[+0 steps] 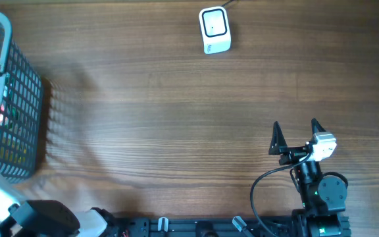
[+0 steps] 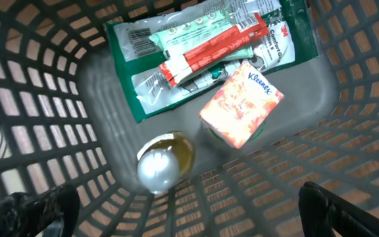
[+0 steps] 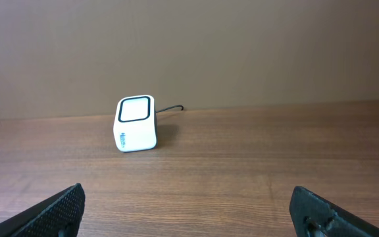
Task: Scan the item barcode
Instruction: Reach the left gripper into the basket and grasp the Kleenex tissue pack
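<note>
The left gripper lowers into the basket (image 2: 31, 118) next and turns to bring its fingers astride the orange Kleenex pack (image 2: 241, 102), which sits at an angle to them.
Looking down into the dark mesh basket (image 2: 31, 118) in the left wrist view, I see several items: an orange Kleenex pack (image 2: 241, 102), a green 3M packet (image 2: 140, 79) with a red-and-white tube (image 2: 209, 56) on it, and a jar with a silver lid (image 2: 158, 170). My left gripper (image 2: 189, 210) hangs open above them, holding nothing. The white barcode scanner (image 1: 214, 29) stands at the table's far side, its window facing my right gripper (image 3: 189, 210). That gripper (image 1: 296, 128) is open and empty near the front right.
The basket (image 1: 22, 112) stands at the table's left edge, and my left arm reaches into it from the front left. The scanner (image 3: 135, 124) has a cable trailing off behind it. Bare wooden tabletop (image 1: 176, 118) lies between basket, scanner and right arm.
</note>
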